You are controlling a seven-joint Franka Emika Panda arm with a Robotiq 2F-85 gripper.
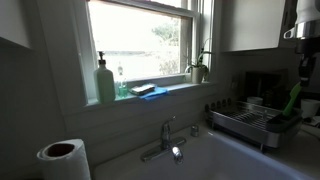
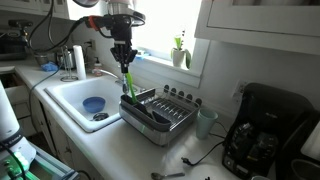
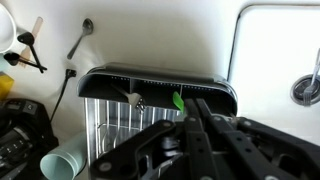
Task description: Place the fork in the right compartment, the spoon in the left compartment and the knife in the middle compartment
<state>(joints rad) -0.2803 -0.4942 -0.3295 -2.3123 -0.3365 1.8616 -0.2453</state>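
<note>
The robot's gripper needs to move down toward the dark cutlery holder (image 2: 140, 104) (image 3: 160, 78) and let go of the green utensil inside, since the utensil's tip already points down there.
My gripper (image 2: 124, 62) hangs over the dish rack (image 2: 170, 128) and is shut on a green utensil (image 2: 127, 82) that points down into the rack; I cannot tell which kind it is. The same green utensil (image 1: 292, 98) shows in both exterior views. In the wrist view its green tip (image 3: 178, 101) pokes out past my closed fingers (image 3: 196, 118), at the dark cutlery holder (image 3: 160, 78) on the rack's far rim. A metal fork-like piece (image 3: 131, 97) leans at that holder. A metal spoon (image 3: 80, 40) lies on the counter beyond the rack. The holder's compartments are discernible, but a knife is not.
The white sink (image 2: 75, 98) holding a blue bowl (image 2: 92, 104) is beside the rack, with the faucet (image 1: 165, 138) behind it. A teal cup (image 3: 65, 160) and a coffee machine (image 2: 262, 130) stand on the rack's other side. Black utensils (image 3: 30, 52) lie on the counter.
</note>
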